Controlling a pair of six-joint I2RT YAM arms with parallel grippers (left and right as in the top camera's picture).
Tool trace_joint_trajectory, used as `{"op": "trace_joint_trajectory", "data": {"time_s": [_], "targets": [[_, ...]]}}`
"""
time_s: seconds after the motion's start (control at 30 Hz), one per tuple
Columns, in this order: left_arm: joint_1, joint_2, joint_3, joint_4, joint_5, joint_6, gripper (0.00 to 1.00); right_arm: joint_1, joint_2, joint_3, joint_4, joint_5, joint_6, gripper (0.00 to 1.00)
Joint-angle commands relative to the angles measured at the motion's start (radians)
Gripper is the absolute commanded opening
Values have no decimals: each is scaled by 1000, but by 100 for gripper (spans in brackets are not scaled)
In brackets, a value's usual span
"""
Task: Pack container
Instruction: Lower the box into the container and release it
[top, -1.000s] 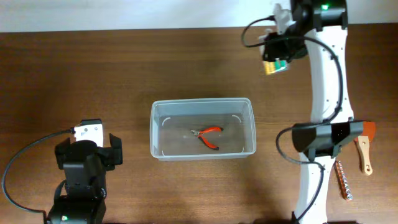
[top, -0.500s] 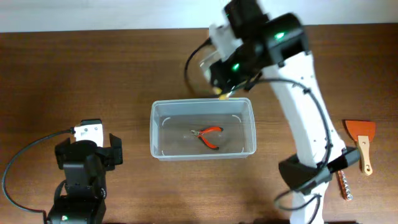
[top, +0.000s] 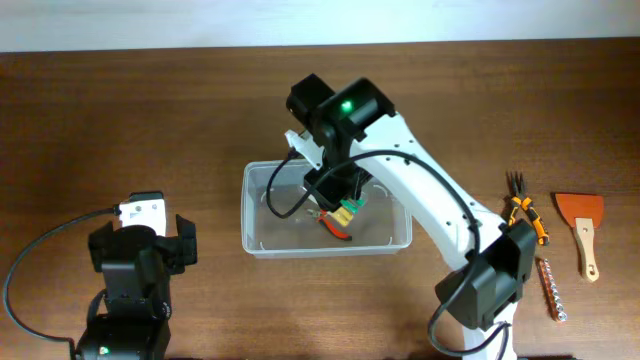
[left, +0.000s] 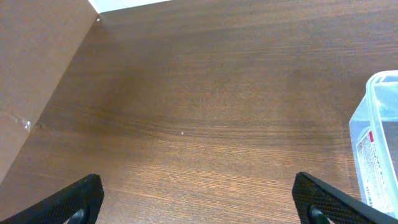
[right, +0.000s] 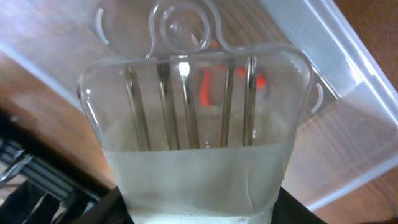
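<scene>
The container's bottom by the red-handled pliers (top: 338, 233) is below my right gripper. Next I need to lower the gripper inside the container's rim and release the clear blister pack there.
The container (top: 262, 232) is a clear shallow tub at the table's middle. Red-handled pliers (top: 338, 233) lie in it, partly covered. My right gripper (top: 342, 196) is shut on a clear blister pack (top: 349, 208) with a yellow-green card and holds it over the tub's middle. In the right wrist view the blister pack (right: 193, 124) shows several metal rods, held between the right gripper's fingers (right: 199, 211); the tub's rim (right: 348, 68) and the pliers (right: 211, 78) show behind it. My left gripper (top: 140, 248) is open and empty, left of the tub. In the left wrist view its fingers (left: 199, 202) are wide apart and the tub's corner (left: 379, 118) is at the right.
On the table at the right lie orange-and-black pliers (top: 520, 207), a scraper (top: 583, 238) with an orange blade and wooden handle, and a slim metal spiral tool (top: 552, 290). The right arm's base stands at the front right.
The right arm has swung from the back right corner to over the container, carrying the blister pack down towards it. The left arm has not moved.
</scene>
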Motion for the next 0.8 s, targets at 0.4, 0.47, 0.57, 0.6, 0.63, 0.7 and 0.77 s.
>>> {"op": "trace_joint_trajectory", "data": {"time_s": [0.4, 0.47, 0.57, 0.6, 0.63, 0.7, 0.77], "targets": [[-4, -1, 21, -1, -7, 16, 99, -19, 23, -187, 224, 25, -48, 52], [-4, 0, 21, -1, -7, 16, 99, -21, 24, -223, 264, 25, -49, 52], [-4, 0, 21, -1, -7, 16, 99, -26, 25, -272, 310, 24, -53, 52], [-4, 0, 21, -1, -7, 16, 99, -27, 25, -288, 324, 24, -54, 52], [-4, 0, 21, -1, -7, 16, 99, -31, 25, -307, 341, 24, -56, 52], [-4, 0, 21, -1, -7, 16, 99, -33, 26, -330, 362, 24, -56, 52], [-4, 0, 21, -1, -7, 16, 99, -32, 26, -348, 378, 24, -56, 52]]}}
